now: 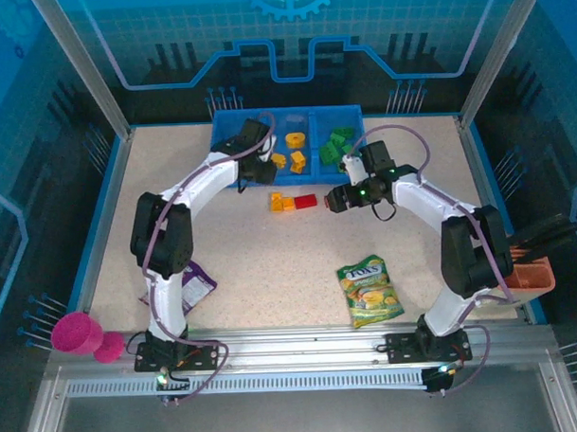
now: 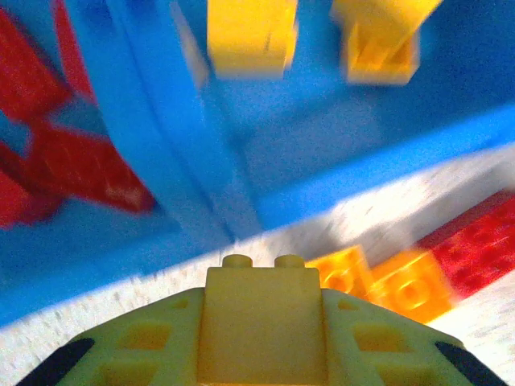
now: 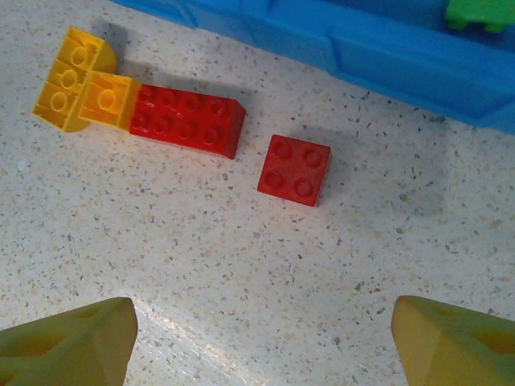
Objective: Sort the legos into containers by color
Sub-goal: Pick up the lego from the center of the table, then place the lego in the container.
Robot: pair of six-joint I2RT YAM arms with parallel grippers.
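My left gripper holds the yellow brick and will first carry it away from my base over the near side of the tray, to get it to the tray's middle section [image 1: 296, 151] [image 2: 322, 104].
My left gripper [image 1: 268, 165] is shut on a yellow brick [image 2: 261, 318] and hangs at the near wall of the blue three-part tray [image 1: 224, 123]. The studs of the held yellow brick [image 1: 278, 160] point forward. Red bricks [image 2: 88, 165] lie in the tray's left compartment, yellow bricks [image 1: 296, 149] in the middle one and green bricks [image 1: 338, 146] in the right one. On the table in front of the tray lie two yellow bricks [image 3: 76, 76], a long red brick [image 3: 187, 119] and a square red brick [image 3: 294, 170]. My right gripper [image 3: 261, 338] stands open and empty just short of the square red brick.
A green-yellow snack bag [image 1: 369, 291] lies near the front right. A purple packet [image 1: 198, 281] sits behind the left arm. A salmon slotted holder [image 1: 529, 274] stands at the right edge, and pink round things [image 1: 84, 335] at the front left.
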